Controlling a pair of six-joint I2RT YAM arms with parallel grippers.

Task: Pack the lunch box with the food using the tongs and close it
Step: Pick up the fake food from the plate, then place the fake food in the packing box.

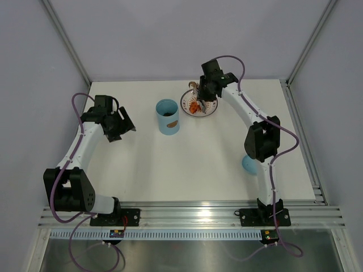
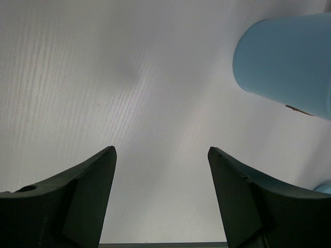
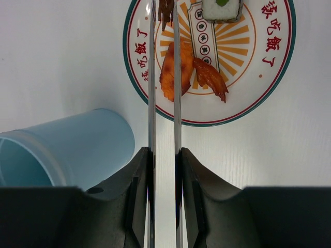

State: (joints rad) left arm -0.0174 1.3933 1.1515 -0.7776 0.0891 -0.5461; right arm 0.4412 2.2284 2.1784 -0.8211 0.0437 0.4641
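Note:
My right gripper has the brown piece of food pinched in the tong tips. It next needs to rise and move from the plate toward the lunch box, with the tong tips over the lunch box's opening (image 1: 167,107) (image 3: 19,164).
My right gripper (image 3: 164,152) (image 1: 207,95) is shut on the tongs (image 3: 151,103), pressing the two silver arms close together. The tong tips reach over the red-rimmed plate (image 3: 258,88) and pinch a dark brown piece of food (image 3: 165,11). Two red-orange pieces (image 3: 173,72) and a white roll (image 3: 222,9) lie on the plate. The lunch box (image 1: 168,116) (image 3: 67,144) (image 2: 287,57) stands open and upright left of the plate. Its blue lid (image 1: 248,164) lies by my right arm, partly hidden. My left gripper (image 2: 161,152) (image 1: 126,126) hovers open and empty left of the box.
The plate (image 1: 184,102) sits at the back middle of the white table, near the back wall. A metal rail (image 1: 300,141) runs along the table's right edge. My right arm's elbow (image 1: 262,139) hangs over the lid.

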